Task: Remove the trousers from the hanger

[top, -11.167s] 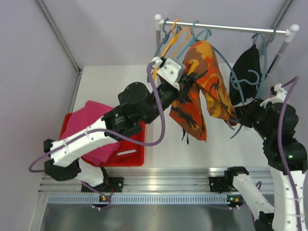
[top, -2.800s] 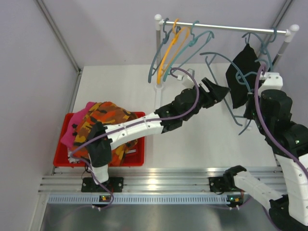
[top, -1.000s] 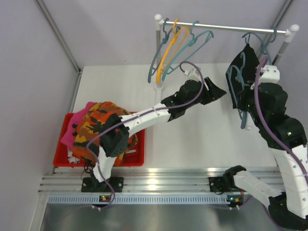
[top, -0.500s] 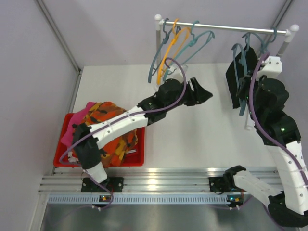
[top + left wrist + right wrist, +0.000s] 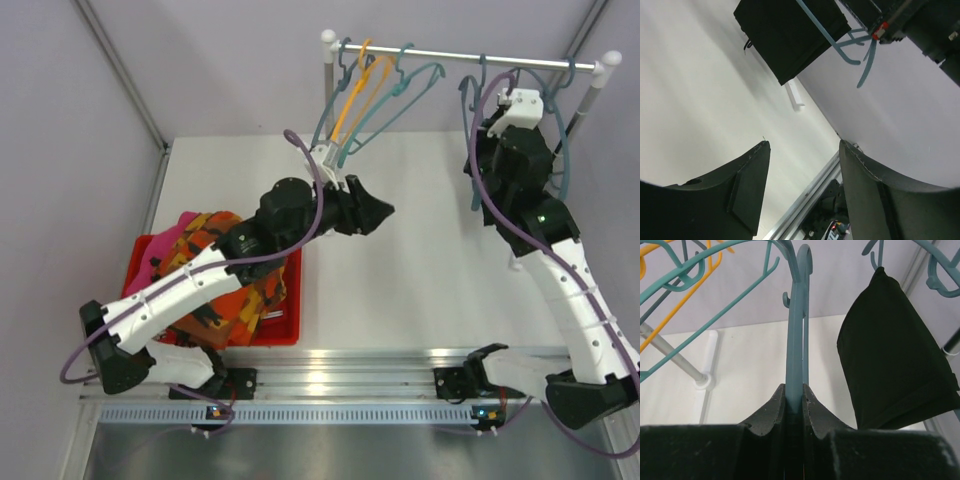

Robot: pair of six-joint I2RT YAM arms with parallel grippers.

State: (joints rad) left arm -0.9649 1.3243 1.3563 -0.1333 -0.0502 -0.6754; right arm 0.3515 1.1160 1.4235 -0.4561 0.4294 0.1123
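Observation:
My right gripper slides the empty teal hanger [image 5: 796, 335] beside the trousers along the bar [image 5: 440, 52] toward the other empty hangers next, then opens.
Plain black trousers [image 5: 895, 355] hang from a teal hanger on the rail [image 5: 440, 52]; the left wrist view also shows the black trousers [image 5: 790, 35]. In the top view my right arm covers most of them. My right gripper [image 5: 796, 390] is shut on an empty teal hanger [image 5: 796, 335], held up by the rail just left of the black trousers. My left gripper [image 5: 378, 211] is open and empty over the table's middle, and between its fingers in the left wrist view there are the table, the metal frame and a black arm mount. Orange camouflage trousers [image 5: 215, 240] and pink trousers [image 5: 160, 240] lie in the red bin [image 5: 290, 330].
Empty orange and teal hangers [image 5: 360, 90] hang at the rail's left end beside its white post [image 5: 328, 110]. The right post [image 5: 590, 95] stands behind my right arm. Grey walls close in the back and both sides. A metal frame [image 5: 330, 385] runs along the near edge.
My right arm has lifted the empty teal hanger up to the rail. My left arm has drawn back to the left, away from the black trousers, still open.

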